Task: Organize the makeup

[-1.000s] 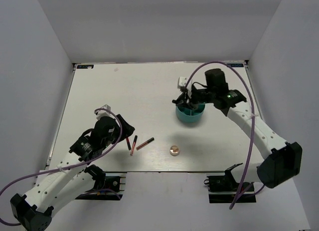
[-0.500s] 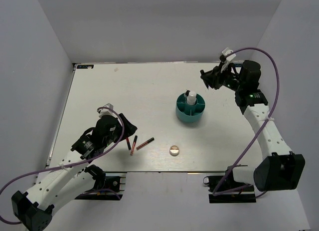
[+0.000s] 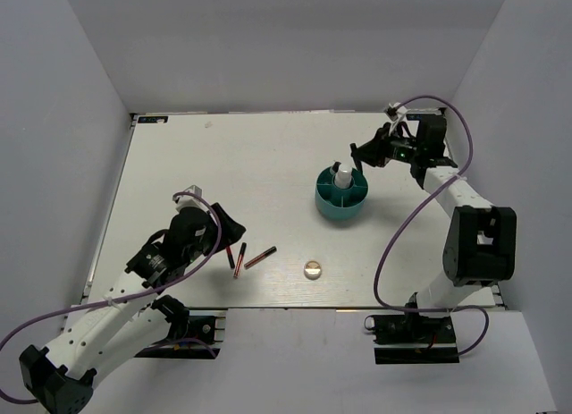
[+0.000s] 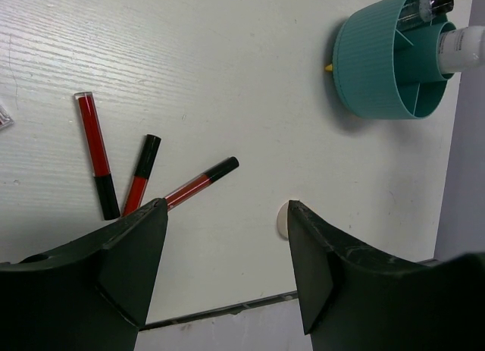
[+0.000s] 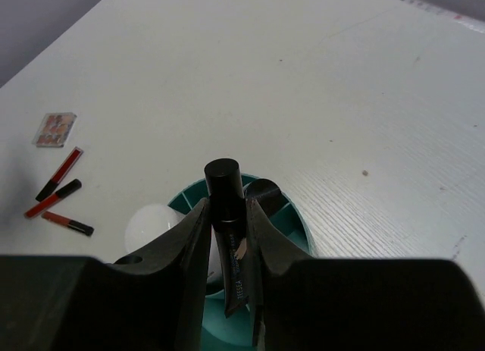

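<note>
The black tube goes down into the teal cup's empty section (image 5: 292,225) beside the pale-capped bottle (image 5: 155,226) next, and my right gripper releases it, since that free space lies below.
In the right wrist view my right gripper (image 5: 227,203) is shut on a black tube (image 5: 226,188), held just above the teal divided cup (image 5: 299,226). A pale-capped bottle (image 5: 155,226) and a dark-topped item (image 5: 265,192) stand in the cup. From above, the right gripper (image 3: 368,152) sits just back-right of the cup (image 3: 340,198). Three red-and-black sticks (image 4: 96,154) (image 4: 142,174) (image 4: 198,183) lie on the table. A round compact (image 3: 312,269) lies near the front edge. My left gripper (image 4: 226,207) hovers open and empty between sticks and compact. A small square palette (image 5: 55,129) lies beyond the sticks.
The table's front edge (image 4: 227,309) runs close under my left fingers. Grey walls enclose the white table (image 3: 259,155) on three sides. My left arm (image 3: 179,240) covers the palette in the top view.
The right arm left the cup, swung to the back right, then its gripper came back toward the cup's rim. A pale-capped bottle now stands in the cup. The left arm barely moved.
</note>
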`<state>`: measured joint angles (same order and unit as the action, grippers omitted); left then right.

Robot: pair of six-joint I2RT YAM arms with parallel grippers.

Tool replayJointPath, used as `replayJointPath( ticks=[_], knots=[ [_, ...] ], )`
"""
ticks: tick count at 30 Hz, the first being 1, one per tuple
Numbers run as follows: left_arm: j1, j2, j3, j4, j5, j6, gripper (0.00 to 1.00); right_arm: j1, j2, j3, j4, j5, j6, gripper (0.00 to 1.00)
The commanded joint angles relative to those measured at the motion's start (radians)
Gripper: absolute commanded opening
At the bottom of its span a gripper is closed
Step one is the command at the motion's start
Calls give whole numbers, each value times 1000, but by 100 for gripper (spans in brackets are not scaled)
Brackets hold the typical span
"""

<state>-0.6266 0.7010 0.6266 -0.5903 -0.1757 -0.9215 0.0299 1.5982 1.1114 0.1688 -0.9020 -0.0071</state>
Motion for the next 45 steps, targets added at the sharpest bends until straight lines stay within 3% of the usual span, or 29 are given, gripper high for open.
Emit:
replayJointPath(
  ticks=[1, 13, 16, 19, 22, 27, 32, 38, 40, 42, 45],
  knots=[
    [1, -14, -11, 14, -2, 1, 74, -7, 35, 16, 118, -104, 33, 11],
    [1, 26, 5, 12, 1, 6, 74, -7, 172, 30, 135, -120, -53, 20],
    [1, 34, 5, 15, 2, 6, 74, -5, 180, 18, 150, -115, -53, 29],
    [1, 46, 4, 21, 4, 4, 74, -10, 181, 10, 152, -124, -60, 46],
    [1, 60, -4, 33, 7, 1, 74, -18, 180, 7, 150, -133, -62, 53],
    [1, 89, -2, 33, -4, 3, 74, -16, 172, 5, 156, -146, -48, 54],
    [1, 169, 25, -5, -67, 21, 73, -91, 99, 4, 182, -131, -21, 50],
    [1, 331, 59, -52, -107, 39, 58, -134, -41, 30, 34, -113, -175, 49],
    [1, 386, 68, -62, -122, 50, 55, -139, -101, 22, 6, -112, -253, 54],
    [1, 419, 88, -100, -148, 52, 52, -140, -167, -16, 12, -63, -258, 89],
    [1, 468, 117, -146, -214, 52, 52, -148, -199, -33, 22, 27, -93, 89]
  ],
)
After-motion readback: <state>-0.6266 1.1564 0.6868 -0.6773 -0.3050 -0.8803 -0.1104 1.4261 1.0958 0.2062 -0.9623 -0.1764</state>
